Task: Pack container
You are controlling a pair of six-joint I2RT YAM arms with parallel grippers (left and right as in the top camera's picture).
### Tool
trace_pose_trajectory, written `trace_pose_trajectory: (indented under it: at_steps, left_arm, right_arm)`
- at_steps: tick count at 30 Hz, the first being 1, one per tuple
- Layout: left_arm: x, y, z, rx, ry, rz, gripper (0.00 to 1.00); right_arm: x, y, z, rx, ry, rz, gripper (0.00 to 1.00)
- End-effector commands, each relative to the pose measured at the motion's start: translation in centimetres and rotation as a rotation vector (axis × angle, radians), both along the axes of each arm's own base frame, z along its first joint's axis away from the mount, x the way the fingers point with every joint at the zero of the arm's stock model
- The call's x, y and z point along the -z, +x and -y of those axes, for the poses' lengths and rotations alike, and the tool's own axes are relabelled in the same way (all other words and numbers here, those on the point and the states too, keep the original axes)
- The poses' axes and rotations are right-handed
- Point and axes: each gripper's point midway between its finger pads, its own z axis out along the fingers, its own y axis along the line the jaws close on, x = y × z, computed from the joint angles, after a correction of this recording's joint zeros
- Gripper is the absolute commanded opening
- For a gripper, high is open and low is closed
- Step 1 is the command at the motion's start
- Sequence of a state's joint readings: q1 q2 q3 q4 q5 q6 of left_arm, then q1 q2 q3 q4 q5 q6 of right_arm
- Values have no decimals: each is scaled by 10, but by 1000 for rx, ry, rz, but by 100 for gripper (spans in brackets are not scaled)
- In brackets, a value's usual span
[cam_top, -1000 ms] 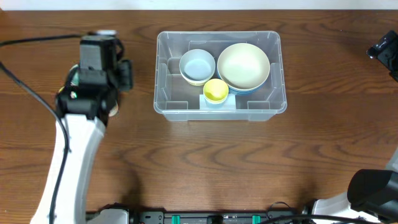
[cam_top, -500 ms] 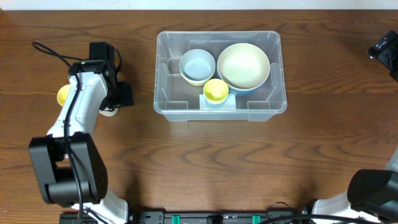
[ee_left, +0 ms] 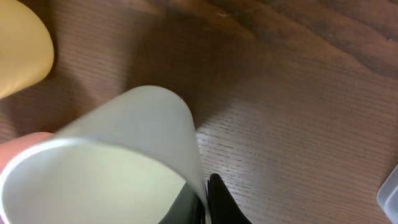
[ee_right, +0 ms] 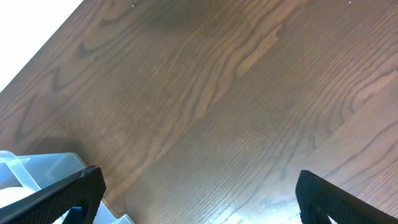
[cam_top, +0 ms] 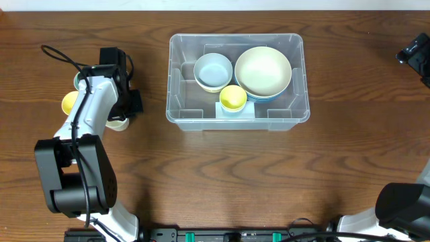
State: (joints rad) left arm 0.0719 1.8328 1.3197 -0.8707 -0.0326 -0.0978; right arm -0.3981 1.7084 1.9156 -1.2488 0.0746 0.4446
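Observation:
I need to lift my left gripper over the bin to let go of the whitish cup in the yellow cup's opening (cam_top: 233,97), which is to the gripper's right in the overhead view.
The container (cam_top: 180,114), a clear bin, stands at the table's middle back. In it are a pale blue bowl (cam_top: 213,70), a large cream bowl (cam_top: 263,70) and a small yellow cup (cam_top: 233,98). Left of the bin, my left gripper (ee_left: 205,190) is shut on the wall of a whitish cup (ee_left: 130,143), one black finger (ee_left: 219,200) outside it and one inside. The same cup (cam_top: 119,124) peeks out under my left arm in the overhead view. My right gripper (ee_right: 205,199) hangs open over bare wood at the far right, holding nothing.
A yellow rounded object (cam_top: 69,102) lies on the table just left of my left arm, also visible as a yellow edge (ee_left: 22,53) beside the cup. A corner of the bin (ee_right: 34,167) shows in the right wrist view. A black cable (cam_top: 57,54) loops behind the left arm.
My left arm has come down to the table beside the whitish cup, and its jaws have closed on the cup's wall. The right arm has stayed still.

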Motion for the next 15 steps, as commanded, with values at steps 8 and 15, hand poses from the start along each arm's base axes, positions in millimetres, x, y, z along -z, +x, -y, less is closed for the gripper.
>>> trace_pose_trajectory:
  at_steps: [8,15]
  left_arm:
    - [-45,5,22,42,-96,131,6]
    - [-144,-6,63,241,-131,421,6]
  right_arm:
    - [2,0,1,14,9,-2,99]
    - [2,0,1,15,9,-2,99]
